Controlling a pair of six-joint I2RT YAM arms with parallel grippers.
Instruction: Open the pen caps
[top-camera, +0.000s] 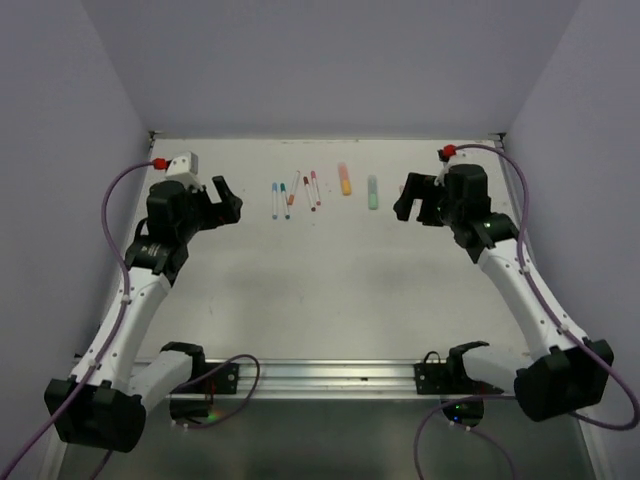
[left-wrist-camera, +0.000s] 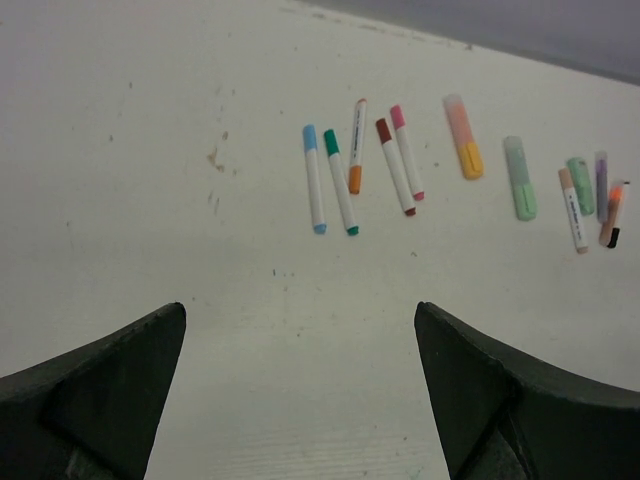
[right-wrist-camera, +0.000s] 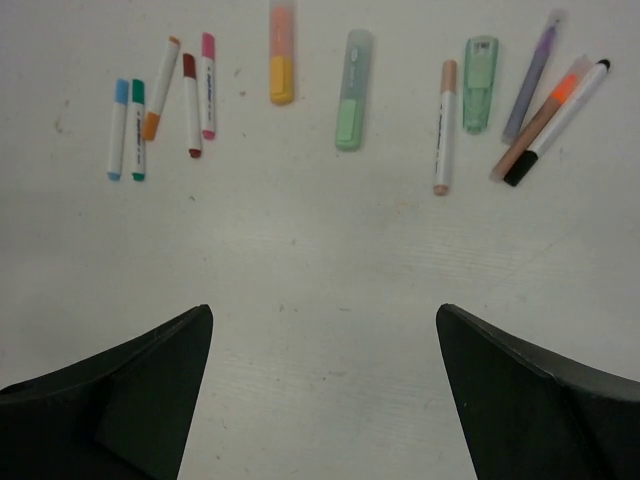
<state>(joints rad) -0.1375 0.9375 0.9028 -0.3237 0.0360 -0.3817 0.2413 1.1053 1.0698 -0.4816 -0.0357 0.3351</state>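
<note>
My right gripper should next move outward and down onto the far half of the pale green highlighter (top-camera: 372, 192) (right-wrist-camera: 357, 62), because it is below and outward of my open fingers.
Several pens lie in a row at the back of the table (top-camera: 320, 270), each with its cap on. From the left: a blue-capped pen (left-wrist-camera: 314, 180), a green-capped pen (left-wrist-camera: 340, 183), an orange-ended pen (left-wrist-camera: 356, 146), a dark red pen (right-wrist-camera: 191, 105) and a pink pen (right-wrist-camera: 208, 85). Then come an orange highlighter (top-camera: 344, 179), a pale green highlighter (top-camera: 372, 192), a peach pen (right-wrist-camera: 444, 127), a short mint marker (right-wrist-camera: 479, 84), a purple pen (right-wrist-camera: 530, 80) and a black-tipped pen (right-wrist-camera: 558, 110). My left gripper (left-wrist-camera: 300, 310) is open and empty, short of the row. My right gripper (right-wrist-camera: 323, 310) is open and empty too.
In the top view the left gripper (top-camera: 228, 197) hovers left of the pens and the right gripper (top-camera: 408, 198) covers the row's right end. Grey walls close the table on three sides. A metal rail (top-camera: 320, 375) runs along the near edge.
</note>
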